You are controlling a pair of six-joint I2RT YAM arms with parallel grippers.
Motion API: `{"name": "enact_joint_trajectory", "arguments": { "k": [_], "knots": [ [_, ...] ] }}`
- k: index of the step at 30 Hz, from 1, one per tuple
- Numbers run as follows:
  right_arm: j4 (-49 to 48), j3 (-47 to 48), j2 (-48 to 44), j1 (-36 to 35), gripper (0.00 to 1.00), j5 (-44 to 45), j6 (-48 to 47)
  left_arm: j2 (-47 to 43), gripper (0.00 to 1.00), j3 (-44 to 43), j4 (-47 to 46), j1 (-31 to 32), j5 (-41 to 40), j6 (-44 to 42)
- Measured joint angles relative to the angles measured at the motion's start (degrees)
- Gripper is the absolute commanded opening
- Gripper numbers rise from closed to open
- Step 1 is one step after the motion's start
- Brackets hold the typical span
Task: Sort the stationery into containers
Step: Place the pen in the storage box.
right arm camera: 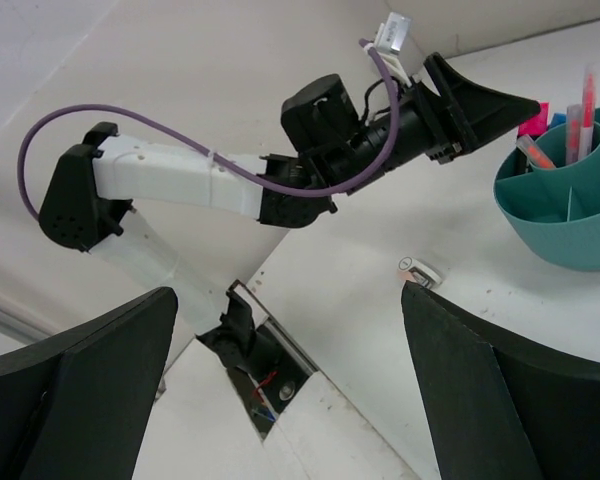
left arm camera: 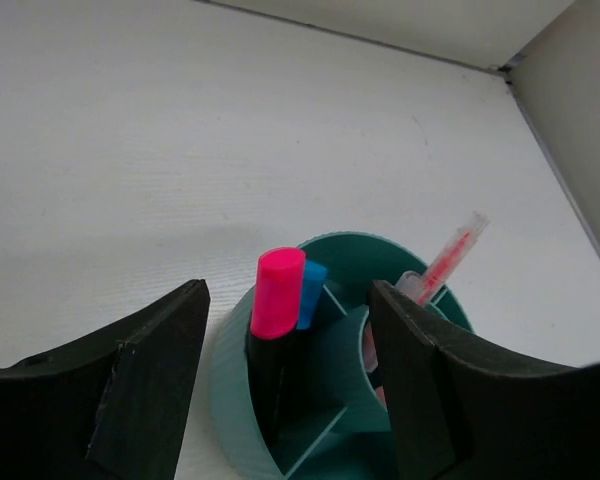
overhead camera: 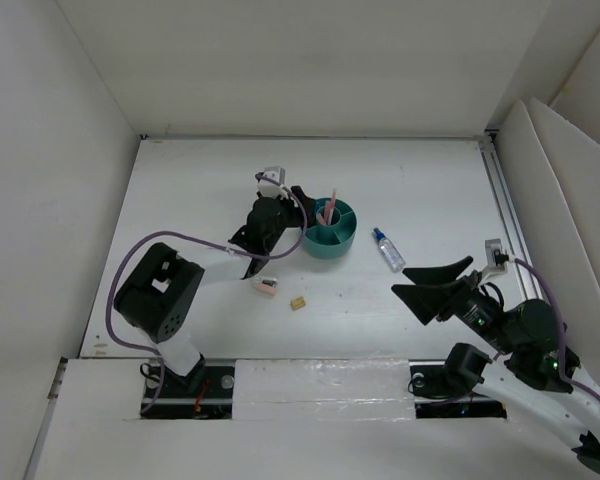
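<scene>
Next I need to move my right gripper outward and down onto the clear bottle's body [overhead camera: 389,251], tilting its fingers toward the tabletop, since the bottle lies outward of and below it.
The teal organizer [overhead camera: 330,229] stands mid-table. A pink-capped marker [left arm camera: 278,295] and a blue-capped marker [left arm camera: 313,288] stand in its left compartment, and pink-orange pens [left arm camera: 450,255] lean in another. My left gripper [overhead camera: 298,216] is open and empty at the organizer's left rim, with the two markers between its jaws [left arm camera: 288,335]. The pale pink eraser [overhead camera: 265,287] and the tan block [overhead camera: 298,302] lie near the front of the organizer. The clear bottle [overhead camera: 388,250] lies to its right. My right gripper [overhead camera: 430,286] is open and empty, raised right of the bottle.
White walls enclose the table on the left, back and right. The left arm's base [overhead camera: 219,381] and purple cable sit near the front left. In the right wrist view the organizer [right arm camera: 570,225], the eraser [right arm camera: 420,270] and the left arm [right arm camera: 380,130] show.
</scene>
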State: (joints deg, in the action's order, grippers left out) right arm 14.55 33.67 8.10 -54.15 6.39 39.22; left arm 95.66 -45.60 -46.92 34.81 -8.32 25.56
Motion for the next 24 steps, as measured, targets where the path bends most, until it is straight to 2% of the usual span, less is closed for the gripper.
{"name": "enact_joint_trajectory", "arguments": {
  "k": [4, 6, 7, 11, 15, 20, 24],
  "knots": [
    [0.0, 0.0, 0.0, 0.0, 1.00, 0.0, 0.0, -3.9, 0.67, 1.8, -1.0, 0.0, -0.3, 0.3],
    [0.0, 0.0, 0.1, 0.0, 1.00, 0.0, -0.1, -5.4, 0.81, 2.0, -0.9, 0.0, -1.1, 0.4],
    [0.0, 0.0, 0.3, 0.0, 1.00, 0.0, -0.2, -6.0, 1.00, 2.0, -0.8, 0.0, -1.5, 0.5],
    [-0.1, 0.0, 3.0, 0.0, 1.00, 1.6, -0.5, -9.4, 1.00, 2.0, 2.7, 0.0, -4.6, 1.4],
    [0.1, 0.4, 9.2, 0.0, 1.00, 4.2, -1.1, -15.0, 1.00, 1.9, 10.4, 0.0, -7.5, 3.5],
    [0.8, 3.3, 19.9, 0.0, 1.00, 8.8, -2.1, -26.8, 1.00, 2.0, 21.9, -1.0, -9.6, 10.5],
    [3.4, 7.8, 28.1, 2.2, 1.00, 11.1, -3.6, -39.5, 1.00, 5.9, 24.4, -3.7, -6.8, 14.7]
  ]
}}
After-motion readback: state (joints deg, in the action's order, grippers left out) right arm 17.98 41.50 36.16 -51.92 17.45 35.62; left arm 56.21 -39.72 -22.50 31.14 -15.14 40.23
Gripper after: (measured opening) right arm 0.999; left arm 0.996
